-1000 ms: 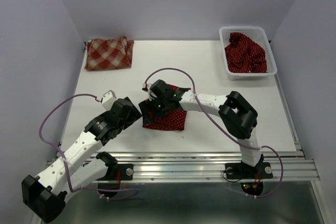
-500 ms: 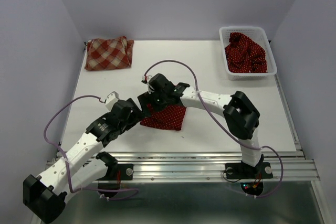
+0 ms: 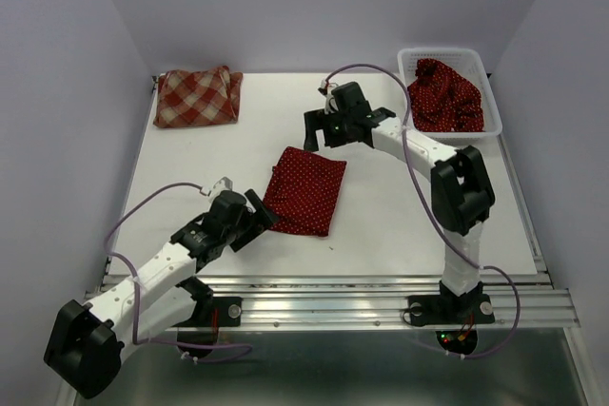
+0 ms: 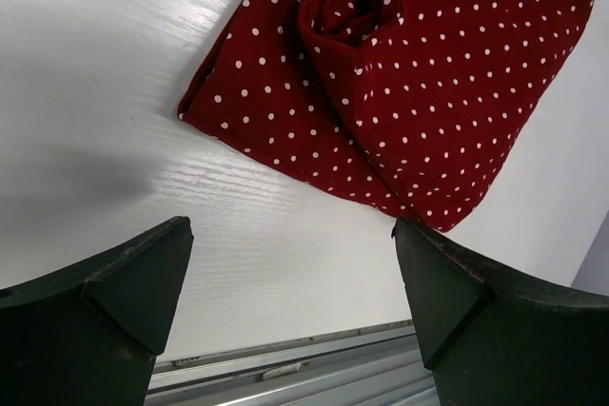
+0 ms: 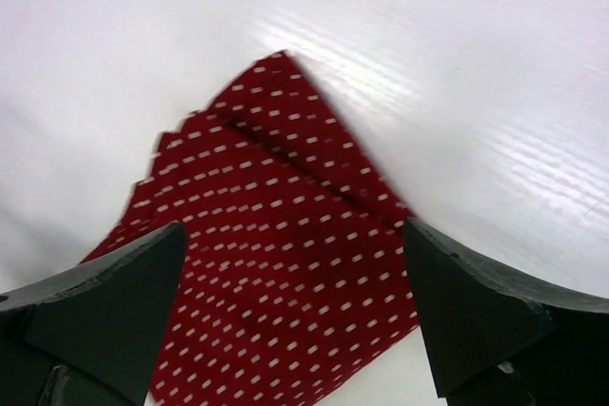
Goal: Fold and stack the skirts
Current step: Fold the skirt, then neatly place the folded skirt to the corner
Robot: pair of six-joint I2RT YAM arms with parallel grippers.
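Note:
The left gripper moves down and outward next onto the dotted skirt's edge facing it, because that edge lies just beyond my open, empty fingers.
A folded dark red dotted skirt [image 3: 306, 190] lies flat in the middle of the white table [image 3: 419, 225]. In the left wrist view the same skirt [image 4: 419, 73] sits just beyond my open left gripper [image 4: 291, 225], which holds nothing. From above, the left gripper [image 3: 259, 221] hovers at the skirt's near-left corner. My right gripper [image 3: 317, 133] is open and empty above the table, behind the skirt's far edge; its wrist view looks down on the skirt [image 5: 276, 273]. A red-and-cream checked skirt [image 3: 197, 97] lies folded at the back left. Another dotted skirt [image 3: 443, 97] is bunched in the basket.
The white mesh basket [image 3: 445, 138] stands at the back right corner. A metal rail [image 3: 381, 294] runs along the table's near edge, also visible under the left gripper's fingers [image 4: 114, 311]. Walls close in the table on three sides.
The right gripper has let go of the dotted skirt and swung back and to the right, toward the basket. The left gripper has drawn back toward the near edge. The skirt now lies uncovered.

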